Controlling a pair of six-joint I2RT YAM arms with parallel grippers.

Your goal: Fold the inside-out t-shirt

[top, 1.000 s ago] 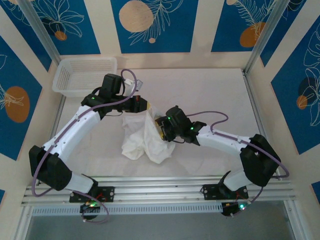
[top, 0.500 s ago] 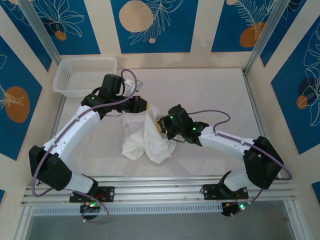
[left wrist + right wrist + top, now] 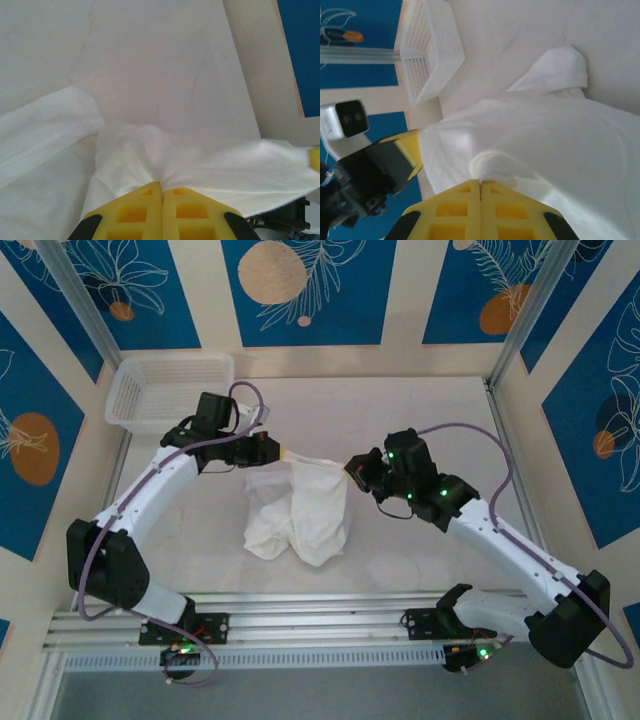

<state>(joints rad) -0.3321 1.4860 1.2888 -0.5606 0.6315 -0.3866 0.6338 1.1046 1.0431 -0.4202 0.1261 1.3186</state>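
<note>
The left gripper moves down toward the shirt's bunched lower part [image 3: 290, 516] [image 3: 47, 147] next and releases the gathered fold, since that part lies on the tabletop below the gripper.
The white t-shirt [image 3: 300, 510] hangs between my two grippers over the middle of the table, its top edge pulled taut and its lower part bunched on the tabletop. My left gripper [image 3: 281, 452] is shut on the shirt's left end; its yellow fingers [image 3: 145, 210] pinch a gathered fold of the t-shirt [image 3: 210, 165]. My right gripper [image 3: 350, 466] is shut on the right end, the yellow fingers [image 3: 495, 210] clamping a small roll of the t-shirt [image 3: 545, 140]. The left gripper [image 3: 402, 150] also appears across the cloth in the right wrist view.
A white mesh basket [image 3: 168, 390] stands at the back left corner, also seen as the basket [image 3: 430, 45] from the right wrist. Upright frame posts rise at the back corners. Bare tabletop [image 3: 440, 420] lies behind and right of the shirt.
The right gripper shut on the shirt, then pulled right and up, away from the left gripper. The cloth between them went from slack and bunched to stretched out.
</note>
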